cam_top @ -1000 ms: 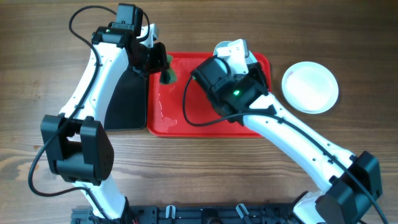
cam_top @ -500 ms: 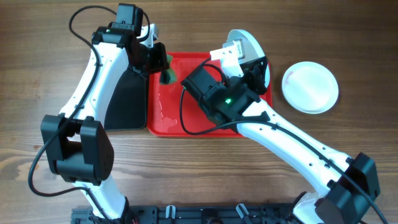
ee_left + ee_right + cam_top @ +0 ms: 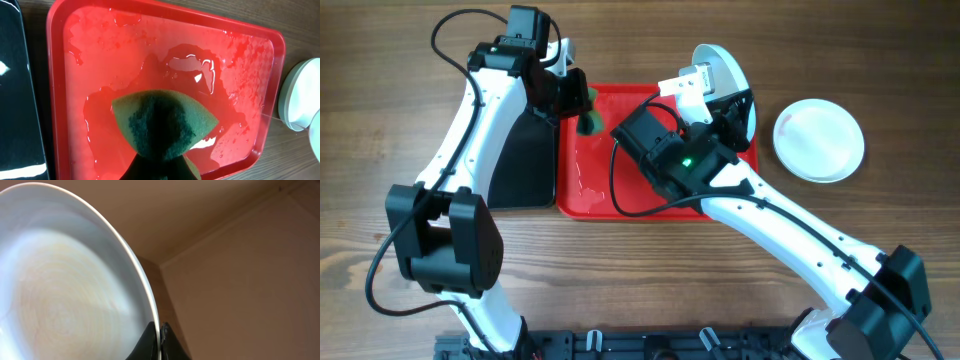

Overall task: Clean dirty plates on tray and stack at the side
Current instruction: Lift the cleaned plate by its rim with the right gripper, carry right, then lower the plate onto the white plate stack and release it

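Note:
The plate is tilted on edge, so the robot's right gripper should turn to level it, pass the red tray and lower the plate onto the stack of plates.
The red tray lies mid-table, wet and holding no plates; it fills the left wrist view. My right gripper is shut on the rim of a pale plate, held tilted on edge above the tray's far right corner; in the right wrist view the plate stands upright in the jaws, its face faintly streaked. My left gripper is shut on a green sponge above the tray's far left part; the sponge hides the fingertips. A stack of plates sits right of the tray.
A black tray lies left of the red tray, under my left arm; its edge shows in the left wrist view. Water pools on the red tray. The stack's rim shows at the right.
My right gripper has lifted the plate off the tray and tipped it on edge, first quickly, then only slightly. The left arm and sponge have not moved.

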